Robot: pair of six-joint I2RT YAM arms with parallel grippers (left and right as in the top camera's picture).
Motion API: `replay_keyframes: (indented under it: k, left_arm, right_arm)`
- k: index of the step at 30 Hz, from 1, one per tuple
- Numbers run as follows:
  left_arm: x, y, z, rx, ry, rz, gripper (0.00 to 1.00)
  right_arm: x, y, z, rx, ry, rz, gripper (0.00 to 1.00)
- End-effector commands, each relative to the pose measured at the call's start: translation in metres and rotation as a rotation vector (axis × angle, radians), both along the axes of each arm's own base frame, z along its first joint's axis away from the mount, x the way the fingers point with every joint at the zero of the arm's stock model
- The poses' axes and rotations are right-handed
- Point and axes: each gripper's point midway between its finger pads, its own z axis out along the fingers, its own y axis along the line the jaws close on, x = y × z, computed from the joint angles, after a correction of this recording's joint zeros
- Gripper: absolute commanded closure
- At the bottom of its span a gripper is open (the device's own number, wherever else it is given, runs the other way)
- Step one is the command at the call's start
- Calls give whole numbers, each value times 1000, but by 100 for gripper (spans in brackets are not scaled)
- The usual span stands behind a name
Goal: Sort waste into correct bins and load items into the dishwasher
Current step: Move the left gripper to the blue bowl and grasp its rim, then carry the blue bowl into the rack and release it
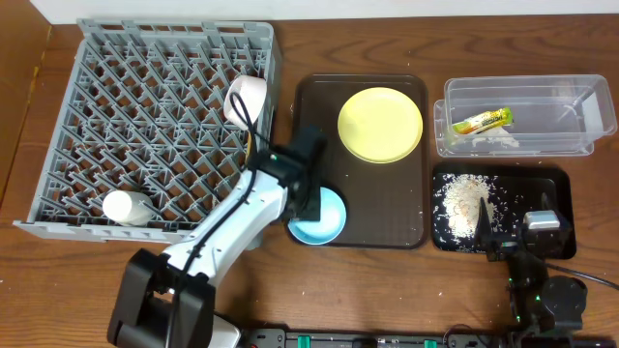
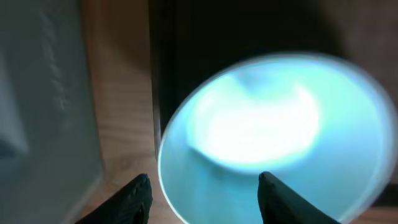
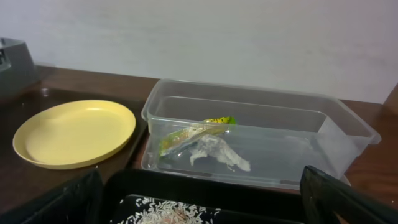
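Note:
The light-blue bowl's rim is already between the open fingers from above. My left gripper next moves down onto the light-blue bowl's rim on the side by the grey rack.
The light-blue bowl [image 1: 324, 220] sits at the front left corner of the dark brown tray. My left gripper [image 1: 308, 193] hovers over it, open, with the bowl's rim [image 2: 273, 124] between the fingers [image 2: 205, 190]. The yellow plate [image 1: 380, 124] lies on the same tray. A small white bowl [image 1: 246, 100] lies on its side in the grey rack [image 1: 145, 87]. The clear tub [image 1: 561, 106] holds the yellow-green wrapper [image 1: 481, 121] and the white tissue [image 3: 217, 152]. The black tray [image 1: 542, 184] holds whitish crumbs [image 1: 466, 203]. My right gripper [image 1: 513, 232] is open and empty at its front edge. I see a wooden chopstick at the grey rack's right edge.
The dark brown serving tray [image 1: 397, 217] lies between the rack and the two bins. A white rounded object [image 1: 129, 207] lies at the rack's front left. A few crumbs are scattered on the wooden table [image 1: 426, 290] by the black tray.

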Motion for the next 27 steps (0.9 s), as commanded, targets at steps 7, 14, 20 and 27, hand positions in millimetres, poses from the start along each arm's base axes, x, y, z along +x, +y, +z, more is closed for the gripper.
replay_keyframes:
  k: [7,14,20,27]
  left_arm:
    - [-17,-50,-27,-320,48,-122,51]
    - [-8,-74,-30,-438,6,-172,57]
    - [-5,-76,-52,-430,45,-126,63]
    - [11,-69,-27,-443,4,-73,92]
  right_arm:
    - [0,-2,-1,12,2,-6,1]
    - [0,-2,-1,12,2,-6,1]
    - [0,-2,-1,12,2,-6,1]
    - [0,-2,-1,12,2,-6,1]
